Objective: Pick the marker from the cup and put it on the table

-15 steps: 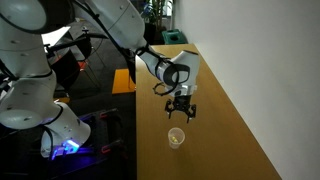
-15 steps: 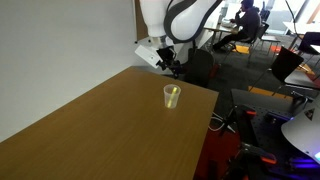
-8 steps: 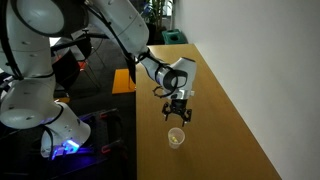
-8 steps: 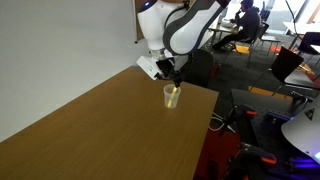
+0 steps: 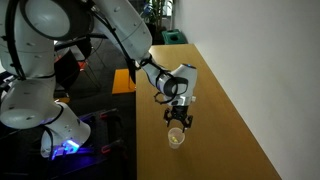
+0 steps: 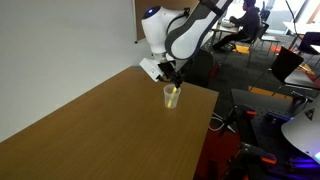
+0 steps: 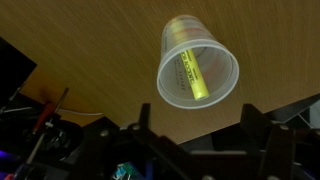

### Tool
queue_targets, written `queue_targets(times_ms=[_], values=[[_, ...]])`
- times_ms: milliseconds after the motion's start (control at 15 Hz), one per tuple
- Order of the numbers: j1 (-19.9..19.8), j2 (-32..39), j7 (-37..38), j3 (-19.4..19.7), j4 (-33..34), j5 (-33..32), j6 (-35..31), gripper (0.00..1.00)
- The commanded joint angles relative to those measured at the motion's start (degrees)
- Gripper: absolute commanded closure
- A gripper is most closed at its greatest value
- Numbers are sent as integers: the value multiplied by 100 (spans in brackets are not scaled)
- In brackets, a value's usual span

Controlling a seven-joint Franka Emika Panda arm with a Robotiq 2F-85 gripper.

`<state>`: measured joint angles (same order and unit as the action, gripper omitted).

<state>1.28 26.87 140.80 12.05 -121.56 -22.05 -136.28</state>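
Note:
The marker lies at a slant, so I will next turn my gripper slightly and lower its fingers into the cup's opening around the yellow marker's upper end [image 5: 175, 133] [image 7: 201, 90].
A small translucent cup [image 7: 198, 62] stands on the wooden table [image 7: 90, 50] near its dark edge, with the yellow marker [image 7: 190, 74] leaning inside it. In the wrist view the cup sits just above the gap between my two dark fingers. My gripper [image 7: 196, 125] is open and empty, hanging directly above the cup. In both exterior views the gripper [image 5: 178, 117] [image 6: 171, 79] hovers just over the cup [image 5: 176, 136] [image 6: 172, 96], not touching it. The marker [image 6: 174, 96] shows as a yellow streak in the cup.
The table [image 5: 215, 120] is a long light-brown strip beside a white wall [image 5: 270, 70]. The cup stands close to the table's dark edge [image 6: 205, 120]. Beyond the edge lie a dark floor, cables and equipment [image 6: 270, 120]. The robot base [image 5: 45, 110] stands beside the table.
My gripper has lowered toward the cup, with only a little level movement. The cup and marker have not moved.

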Motion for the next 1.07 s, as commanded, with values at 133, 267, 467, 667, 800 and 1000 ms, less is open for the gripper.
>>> queue_targets(times_ms=[133, 267, 467, 667, 800, 1000], values=[[108, 83, -25, 122, 38, -69, -142, 42], [50, 104, -258, 84, 37, -76, -202, 41], [54, 111, -670, 93, -2, -160, -254, 32], [65, 131, -1022, 112, 0, -290, -234, 34], [50, 142, -1255, 111, -5, -310, -257, 38], [66, 184, -1530, 120, 15, -296, -232, 42]])
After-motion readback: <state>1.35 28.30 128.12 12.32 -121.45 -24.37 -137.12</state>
